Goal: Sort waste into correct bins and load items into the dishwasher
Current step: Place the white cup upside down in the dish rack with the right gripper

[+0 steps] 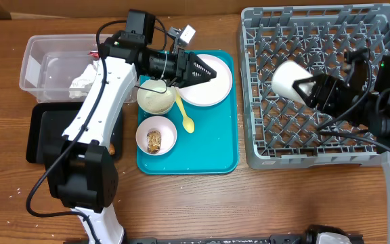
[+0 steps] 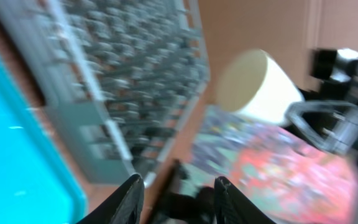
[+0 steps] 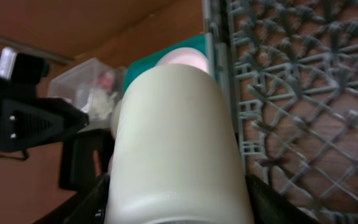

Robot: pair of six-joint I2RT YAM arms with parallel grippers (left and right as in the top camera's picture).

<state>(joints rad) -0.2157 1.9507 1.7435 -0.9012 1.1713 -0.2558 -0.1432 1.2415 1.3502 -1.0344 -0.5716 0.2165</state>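
Note:
My right gripper will next move back and down to the rack's empty near corner by the teal tray, tilting the small white cup (image 1: pixel 288 80) among the pegs.
My right gripper (image 1: pixel 305 88) is shut on a small white cup (image 1: pixel 288 80), holding it tilted above the left part of the grey dishwasher rack (image 1: pixel 317 161). The cup (image 3: pixel 176 143) fills the right wrist view between the fingers. My left gripper (image 1: pixel 212 73) hangs open and empty over the white plate (image 1: pixel 212 93) on the teal tray (image 1: pixel 208 159). One bowl holds rice (image 1: pixel 156 98), another holds brown chunks (image 1: pixel 156 139), and a yellow spoon (image 1: pixel 185 115) lies beside them. The left wrist view is blurred, with the rack (image 2: pixel 123 81) and cup (image 2: pixel 257 84) ahead.
A clear tub (image 1: pixel 39 61) at the back left holds a crumpled white napkin (image 1: pixel 83 80). A black tray (image 1: pixel 46 135) lies in front of it, partly under my left arm. The rack's upright pegs fill the right side of the table.

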